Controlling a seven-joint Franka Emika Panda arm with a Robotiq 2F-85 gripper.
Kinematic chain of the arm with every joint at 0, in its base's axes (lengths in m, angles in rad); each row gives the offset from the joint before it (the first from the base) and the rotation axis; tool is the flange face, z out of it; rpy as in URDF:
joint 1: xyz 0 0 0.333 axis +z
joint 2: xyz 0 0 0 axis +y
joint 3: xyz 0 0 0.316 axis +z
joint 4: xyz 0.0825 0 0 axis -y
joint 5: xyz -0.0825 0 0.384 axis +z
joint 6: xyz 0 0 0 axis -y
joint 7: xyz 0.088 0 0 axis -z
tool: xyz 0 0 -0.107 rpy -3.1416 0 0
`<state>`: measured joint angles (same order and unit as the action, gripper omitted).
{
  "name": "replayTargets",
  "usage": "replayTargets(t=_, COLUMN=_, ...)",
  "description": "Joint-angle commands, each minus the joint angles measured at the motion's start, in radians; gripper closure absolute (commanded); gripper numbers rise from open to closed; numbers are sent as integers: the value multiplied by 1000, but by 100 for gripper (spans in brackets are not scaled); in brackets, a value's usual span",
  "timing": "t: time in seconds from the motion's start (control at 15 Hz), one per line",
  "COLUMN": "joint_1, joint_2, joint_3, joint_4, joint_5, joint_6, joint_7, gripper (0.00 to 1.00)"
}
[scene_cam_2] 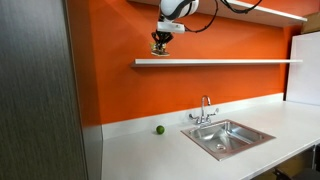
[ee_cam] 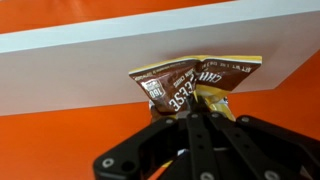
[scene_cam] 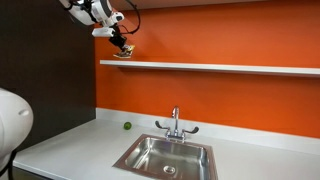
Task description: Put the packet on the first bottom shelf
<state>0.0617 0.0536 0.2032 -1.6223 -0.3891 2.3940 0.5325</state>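
Note:
I should move my gripper down and outward toward the orange wall and then let go of the packet (scene_cam: 124, 54) there, because the near end of the white shelf is just below it.
My gripper (ee_cam: 195, 112) is shut on the packet (ee_cam: 190, 82), a crinkly brown packet with white and yellow marks. In the wrist view the packet overlaps the white shelf (ee_cam: 80, 65). In both exterior views the gripper (scene_cam: 122, 47) (scene_cam_2: 160, 45) holds the packet (scene_cam: 124, 54) (scene_cam_2: 159, 51) at or just above the near end of the long white wall shelf (scene_cam: 210, 67) (scene_cam_2: 230, 62) on the orange wall. Whether the packet rests on the shelf I cannot tell.
A steel sink (scene_cam: 165, 157) (scene_cam_2: 228, 137) with a faucet (scene_cam: 175, 123) (scene_cam_2: 205, 109) sits in the white countertop (scene_cam: 70, 145) (scene_cam_2: 140, 155) below. A small green ball (scene_cam: 126, 126) (scene_cam_2: 159, 129) lies by the wall. A second shelf (scene_cam_2: 270, 12) runs higher up.

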Motion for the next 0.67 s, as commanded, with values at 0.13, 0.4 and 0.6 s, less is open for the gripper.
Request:
replayTargets(t=0.13, joint_1=83, joint_2=111, joint_3=-68, joint_4=150, joint_5=-49, joint_6=-76, joint_7=51, gripper=100)
replayTargets(t=0.4, joint_1=127, joint_2=140, joint_3=-102, joint_4=193, joint_5=-50, joint_6=-130, joint_7=57, gripper=74)
replayTargets(t=0.6, joint_1=149, joint_2=147, joint_3=-118, joint_4=214, joint_5=-55, joint_6=-171, joint_7=67, gripper=57)
